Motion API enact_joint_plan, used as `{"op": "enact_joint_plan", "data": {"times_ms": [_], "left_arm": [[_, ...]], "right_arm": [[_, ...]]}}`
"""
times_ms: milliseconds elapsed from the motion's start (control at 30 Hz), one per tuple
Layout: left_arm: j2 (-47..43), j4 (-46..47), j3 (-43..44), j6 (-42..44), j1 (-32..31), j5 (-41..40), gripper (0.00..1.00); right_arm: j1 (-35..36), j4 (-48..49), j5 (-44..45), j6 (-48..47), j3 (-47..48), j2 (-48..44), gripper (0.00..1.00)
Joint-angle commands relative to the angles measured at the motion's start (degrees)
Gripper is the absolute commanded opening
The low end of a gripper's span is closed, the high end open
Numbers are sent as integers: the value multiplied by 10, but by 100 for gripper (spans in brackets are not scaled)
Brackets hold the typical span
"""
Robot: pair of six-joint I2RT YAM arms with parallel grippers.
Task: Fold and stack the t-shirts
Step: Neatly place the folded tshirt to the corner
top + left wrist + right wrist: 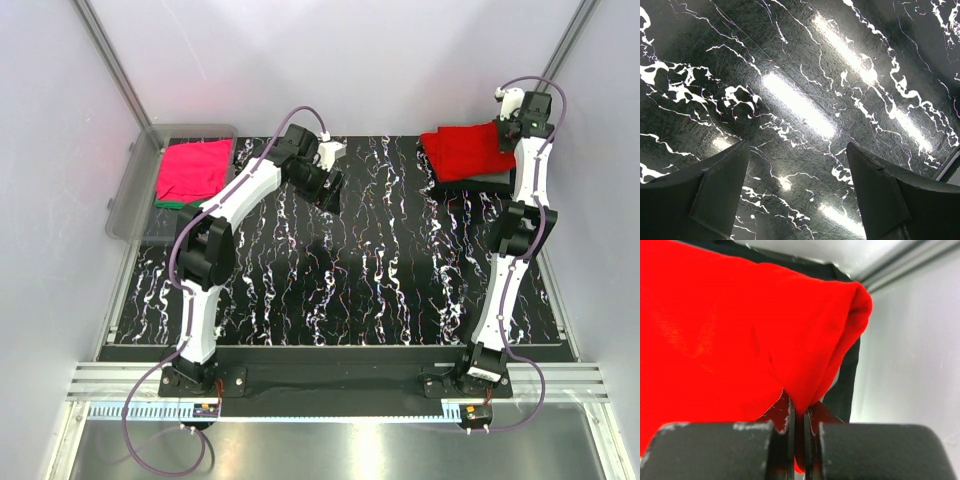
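Note:
My right gripper is to move toward the side and down onto the stack's edge (513,153) (841,399), because the opposite end of the red shirt sticks out past the black shirt.
The bright red t-shirt (462,150) lies folded at the table's back right, on top of a grey t-shirt (492,179) and a black t-shirt (447,186). My right gripper (506,133) is shut on the red shirt's right edge; in the right wrist view the red cloth (730,335) is pinched between the closed fingers of the right gripper (799,412), with the black shirt's edge (850,375) behind. A magenta-pink t-shirt (192,168) lies over a green one (170,204) in the bin. My left gripper (330,186) (797,175) is open and empty over bare table.
A clear plastic bin (128,195) stands at the back left edge of the black marbled table (350,270). White enclosure walls with metal rails close in the back and sides, and the right wall is close to the shirt stack.

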Motion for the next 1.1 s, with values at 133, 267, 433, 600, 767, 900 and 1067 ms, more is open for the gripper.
{"op": "enact_joint_plan", "data": {"times_ms": [133, 267, 433, 600, 767, 900, 1067], "left_arm": [[-9, 4, 7, 13, -8, -12, 84], [-7, 4, 10, 14, -16, -13, 84], [-6, 4, 11, 16, -20, -19, 84], [-5, 3, 12, 16, -23, -20, 84], [0, 4, 18, 14, -25, -18, 84], [4, 3, 23, 13, -25, -16, 84], [-2, 5, 26, 18, -25, -33, 86]], "right_arm": [[-5, 49, 63, 2, 7, 5, 0], [-5, 58, 85, 4, 12, 16, 0], [-5, 59, 94, 5, 4, 20, 0], [-5, 58, 105, 4, -3, 23, 0], [-5, 58, 124, 9, -16, 17, 0], [-5, 52, 137, 18, -32, 1, 15], [0, 37, 120, 28, -37, -60, 56]]}}
